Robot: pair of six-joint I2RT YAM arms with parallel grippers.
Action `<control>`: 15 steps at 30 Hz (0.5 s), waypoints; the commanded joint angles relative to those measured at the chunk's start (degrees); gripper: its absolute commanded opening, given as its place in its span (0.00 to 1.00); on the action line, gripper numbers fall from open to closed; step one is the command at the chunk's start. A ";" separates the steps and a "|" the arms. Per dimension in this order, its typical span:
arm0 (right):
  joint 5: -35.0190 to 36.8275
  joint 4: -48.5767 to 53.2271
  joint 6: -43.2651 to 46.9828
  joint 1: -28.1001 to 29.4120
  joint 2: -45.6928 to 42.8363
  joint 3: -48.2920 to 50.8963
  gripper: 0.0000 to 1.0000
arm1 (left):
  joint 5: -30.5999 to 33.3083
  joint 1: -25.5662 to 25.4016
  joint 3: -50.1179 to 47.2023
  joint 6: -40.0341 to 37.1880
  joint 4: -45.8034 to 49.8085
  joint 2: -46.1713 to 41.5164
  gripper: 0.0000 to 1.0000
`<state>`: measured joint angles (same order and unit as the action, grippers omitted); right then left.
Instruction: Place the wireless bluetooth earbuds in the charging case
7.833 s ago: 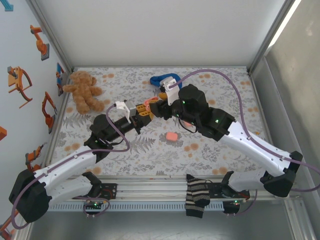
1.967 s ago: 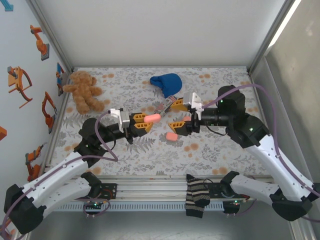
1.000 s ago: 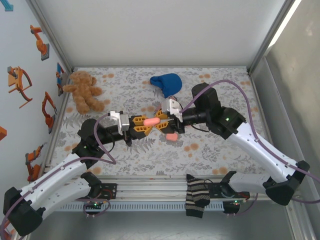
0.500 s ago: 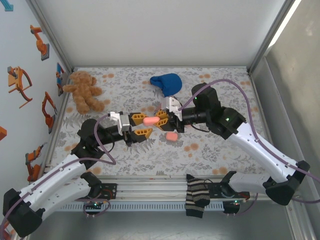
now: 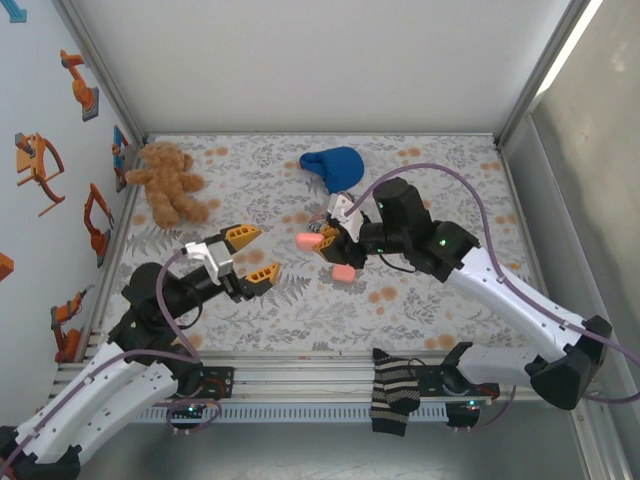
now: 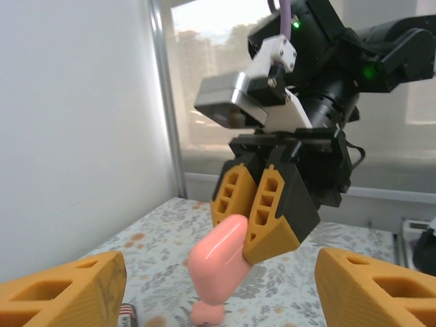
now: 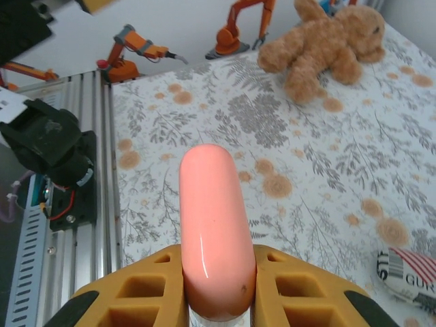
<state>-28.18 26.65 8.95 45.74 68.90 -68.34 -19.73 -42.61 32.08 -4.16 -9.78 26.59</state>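
Observation:
The floral mat by the front bar (image 5: pixel 330 321) lies bare, so next my right gripper should move back and down onto it and release the salmon-pink charging case there.
The charging case (image 5: pixel 309 240) is a smooth salmon-pink rounded box with its lid closed, held above the floral mat. My right gripper (image 5: pixel 324 241) is shut on one end of the case (image 7: pixel 212 225), which juts out beyond the orange fingers (image 7: pixel 146 286). My left gripper (image 5: pixel 256 252) stands open to the left, apart from the case, nothing between its fingers. In the left wrist view the case (image 6: pixel 219 266) hangs ahead in the right gripper (image 6: pixel 262 214), between my left fingertips (image 6: pixel 68 289). A second small pink box (image 5: pixel 343 272) lies on the mat below. The earbuds are out of view.
A teddy bear (image 5: pixel 170 182) lies at the back left and a blue cloth (image 5: pixel 333 165) at the back middle. A striped sock (image 5: pixel 393 395) hangs over the front rail. Metal frame posts and white walls close in the mat (image 5: pixel 430 310).
My left gripper opened, let go of the case and drew back left toward the near edge. The right gripper closed on the case, took it over and moved down, turning.

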 commanded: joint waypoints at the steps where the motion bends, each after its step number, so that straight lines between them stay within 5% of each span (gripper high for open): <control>1: 3.96 1.84 -4.94 0.23 0.56 1.34 0.10 | 9.09 0.01 -0.87 -2.83 6.69 -3.73 0.74; 6: 6.44 5.43 -11.96 0.14 2.11 3.46 0.10 | 13.43 0.06 -1.05 -3.71 10.60 -7.83 0.79; 15: 0.48 7.04 -22.00 0.15 7.52 10.92 0.10 | 17.82 0.07 -1.66 -3.11 13.22 -8.71 0.85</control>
<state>-25.32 32.08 -8.36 45.74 75.53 -59.46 -4.05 -42.61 30.92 -6.59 2.02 17.72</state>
